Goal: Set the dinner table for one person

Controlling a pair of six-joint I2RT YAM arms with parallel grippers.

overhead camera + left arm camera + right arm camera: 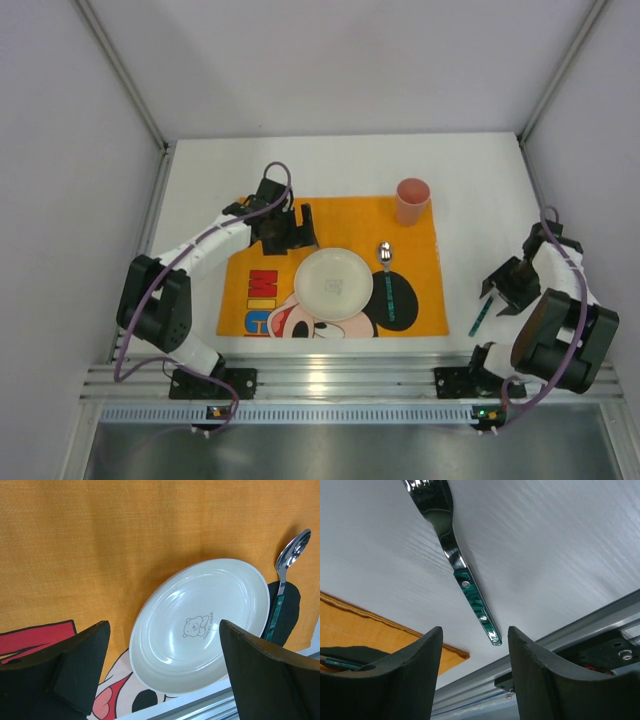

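My right gripper moves down onto the handle's end by the metal neck (489, 302) (465, 582) next and closes: the fork's green handle lies below, between its open fingers.
The white dinner table (470, 175) carries an orange Mickey Mouse placemat (340, 215). A cream plate (333, 284) sits on the mat's middle; it also shows in the left wrist view (200, 622). A green-handled spoon (387, 280) lies right of the plate, also in the left wrist view (286, 575). A pink cup (412, 201) stands at the mat's far right corner. A green-handled fork (481, 315) lies on the bare table right of the mat, also in the right wrist view (465, 582). My left gripper (292, 232) is open and empty beyond the plate. My right gripper (500, 285) is open and empty over the fork.
An aluminium rail (340, 380) runs along the table's near edge, with both arm bases bolted to it. White walls close in the table on the left, right and far sides.
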